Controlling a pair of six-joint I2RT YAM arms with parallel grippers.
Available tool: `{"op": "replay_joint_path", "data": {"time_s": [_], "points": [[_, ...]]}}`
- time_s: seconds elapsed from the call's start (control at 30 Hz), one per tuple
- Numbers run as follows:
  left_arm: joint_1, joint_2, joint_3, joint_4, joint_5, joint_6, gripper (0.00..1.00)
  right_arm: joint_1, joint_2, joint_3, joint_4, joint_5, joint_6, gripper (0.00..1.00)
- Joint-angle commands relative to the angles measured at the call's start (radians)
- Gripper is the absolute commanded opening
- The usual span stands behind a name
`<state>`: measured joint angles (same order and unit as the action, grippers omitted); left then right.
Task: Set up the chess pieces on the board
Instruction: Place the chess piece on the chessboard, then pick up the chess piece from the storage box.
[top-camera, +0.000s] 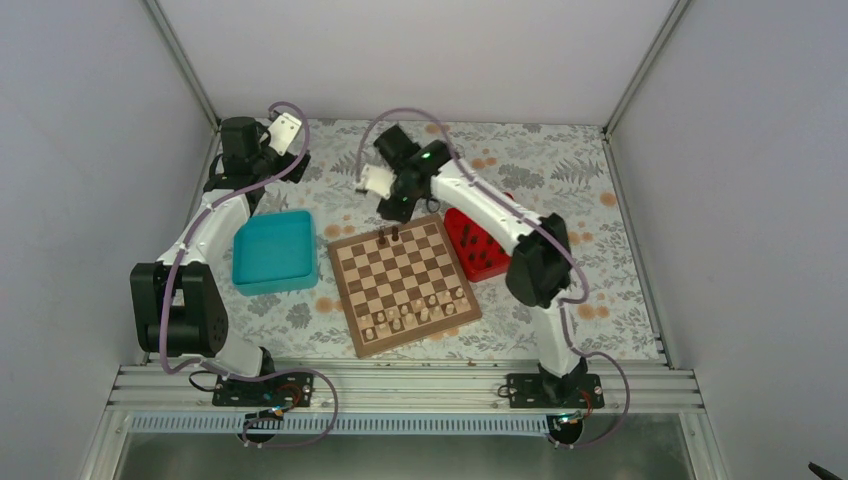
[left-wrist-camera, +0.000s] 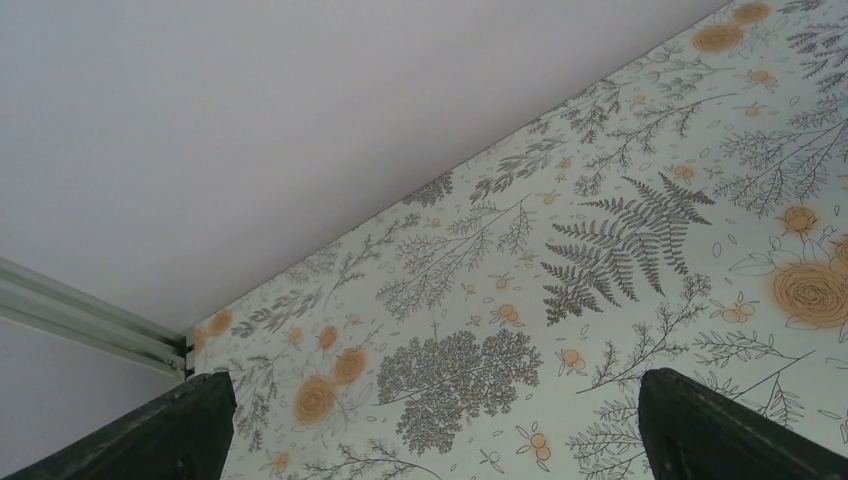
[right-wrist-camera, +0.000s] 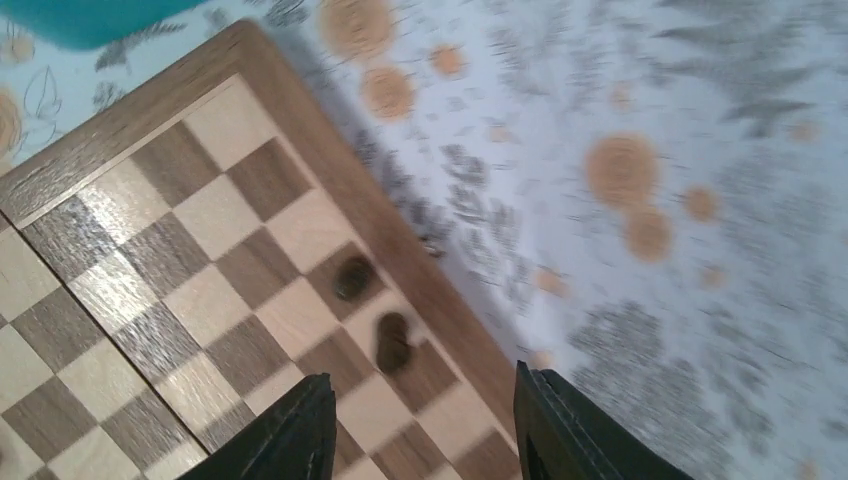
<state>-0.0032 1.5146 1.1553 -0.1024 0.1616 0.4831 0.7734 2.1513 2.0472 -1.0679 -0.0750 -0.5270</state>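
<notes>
My right gripper will go across and down into the tray's far end, because the red tray below it, to the right in the top view, still has dark pieces in it.
The board (top-camera: 405, 285) lies in the middle of the table. Two dark chess pieces (top-camera: 388, 236) stand on its far row; in the right wrist view they show as one piece (right-wrist-camera: 352, 277) and another (right-wrist-camera: 392, 342) near the board's border (right-wrist-camera: 380, 210). My right gripper (top-camera: 392, 212) is moving high above the far edge; its jaws (right-wrist-camera: 420, 425) are open with nothing between them. More dark pieces sit in the red tray (top-camera: 462, 228). My left gripper (top-camera: 290, 160) is at the back left, open (left-wrist-camera: 430, 430) and empty over the tablecloth.
Pale cream chessmen (top-camera: 415, 312) fill the board's two near rows. A teal tray (top-camera: 273, 250) stands left of the board, its corner showing in the right wrist view (right-wrist-camera: 90, 20). The red tray touches the board's right side. Enclosure walls stand close at the back and sides.
</notes>
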Motion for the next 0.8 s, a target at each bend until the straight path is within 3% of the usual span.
{"op": "replay_joint_path", "data": {"time_s": [0.0, 0.17, 0.33, 0.5, 0.77], "points": [[-0.003, -0.012, -0.002, 0.02, -0.001, 0.008, 1.0, -0.155, -0.138, 0.02, -0.02, -0.061, 0.027, 0.48], [-0.003, -0.014, -0.006, 0.023, 0.0, 0.007, 1.0, -0.376, -0.284, -0.19, 0.043, -0.067, 0.0, 0.48], [-0.003, -0.009, 0.002, 0.021, 0.005, 0.001, 1.0, -0.513, -0.347, -0.435, 0.127, -0.023, -0.022, 0.47], [-0.003, -0.014, 0.002, 0.021, 0.005, -0.001, 1.0, -0.569, -0.337, -0.564, 0.233, -0.011, -0.014, 0.46], [-0.003, -0.024, -0.006, 0.023, 0.0, -0.001, 1.0, -0.572, -0.221, -0.544, 0.289, -0.008, -0.02, 0.45]]}}
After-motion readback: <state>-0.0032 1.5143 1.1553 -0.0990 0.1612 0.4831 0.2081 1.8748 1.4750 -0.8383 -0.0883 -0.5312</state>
